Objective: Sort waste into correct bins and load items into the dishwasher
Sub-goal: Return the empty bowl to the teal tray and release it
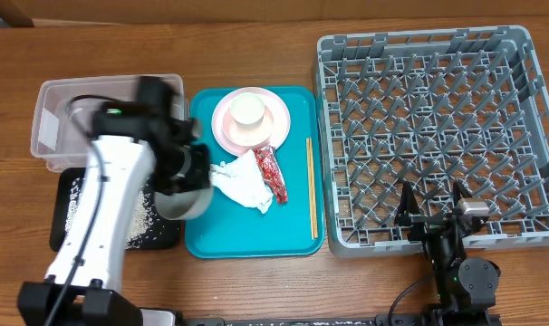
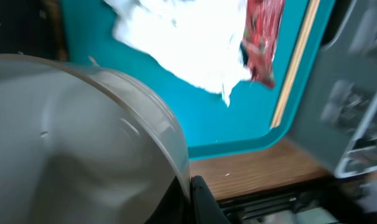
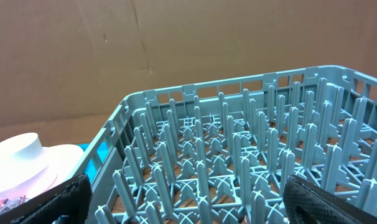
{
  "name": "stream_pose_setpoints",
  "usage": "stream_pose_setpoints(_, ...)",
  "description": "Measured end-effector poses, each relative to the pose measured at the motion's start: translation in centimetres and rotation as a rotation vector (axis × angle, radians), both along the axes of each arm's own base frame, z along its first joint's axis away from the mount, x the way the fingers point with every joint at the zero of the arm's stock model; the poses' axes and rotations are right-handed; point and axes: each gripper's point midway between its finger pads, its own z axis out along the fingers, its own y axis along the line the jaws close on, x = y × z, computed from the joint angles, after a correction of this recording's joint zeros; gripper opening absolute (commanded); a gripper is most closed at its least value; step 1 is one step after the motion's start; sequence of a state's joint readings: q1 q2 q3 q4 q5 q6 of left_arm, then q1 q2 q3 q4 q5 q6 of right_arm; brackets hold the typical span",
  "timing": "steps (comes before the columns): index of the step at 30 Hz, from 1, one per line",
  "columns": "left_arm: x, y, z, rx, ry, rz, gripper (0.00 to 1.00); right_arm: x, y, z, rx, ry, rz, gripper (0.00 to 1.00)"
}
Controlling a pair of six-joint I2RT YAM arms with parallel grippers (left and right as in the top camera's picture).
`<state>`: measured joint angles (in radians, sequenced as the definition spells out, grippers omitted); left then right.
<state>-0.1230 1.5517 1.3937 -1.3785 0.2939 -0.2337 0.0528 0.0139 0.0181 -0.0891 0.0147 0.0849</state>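
My left gripper will next bring the bowl down and back, away from the black tray (image 1: 68,237), onto the near corner of the teal tray, since that spot is empty.
My left gripper (image 1: 189,172) is shut on the rim of a whitish bowl (image 1: 187,203), held over the seam between the black tray (image 1: 68,237) and the teal tray. In the left wrist view the fingers (image 2: 191,198) pinch the bowl's wall (image 2: 83,137). Rice grains (image 1: 140,222) lie in the black tray. The white napkin (image 1: 242,184) (image 2: 182,43) and red wrapper (image 1: 274,172) (image 2: 262,37) lie on the teal tray. The white cup (image 1: 247,109) stands above the pink plate (image 1: 227,134). The clear tub (image 1: 48,127) is at the back left. My right gripper (image 1: 433,215) (image 3: 195,205) is open over the front edge of the grey dish rack (image 1: 438,54) (image 3: 238,155). A second bowl, a pink one, is under the white cup on the plate.
The teal tray (image 1: 202,237) (image 2: 238,124) sits between the bins and the rack. Wooden chopsticks (image 1: 310,186) (image 2: 294,68) lie along its right side. The right wrist view shows the cup (image 3: 17,149) and the plate (image 3: 48,173) at the left, and a cardboard wall behind.
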Motion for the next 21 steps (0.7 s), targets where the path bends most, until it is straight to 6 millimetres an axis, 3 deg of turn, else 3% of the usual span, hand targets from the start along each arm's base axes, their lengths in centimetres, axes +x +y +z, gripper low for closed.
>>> stream_pose_setpoints(5,-2.2,-3.6,-2.6,0.113,0.029,-0.084,0.04,0.0,0.0,0.0,0.000,0.000,0.001,1.00)
stream_pose_setpoints(10,-4.3,-5.9,-5.9,0.183,0.039,-0.113,0.04,0.0,0.0,0.0,0.000,0.001,0.000,1.00)
stream_pose_setpoints(16,-5.5,-7.2,-8.5,0.206,0.026,-0.109,0.04,0.0,0.0,0.0,0.000,0.000,0.000,1.00)
stream_pose_setpoints(21,-5.7,-6.3,-9.1,0.250,0.031,-0.077,0.04,0.0,0.0,0.0,0.000,0.001,0.000,1.00)
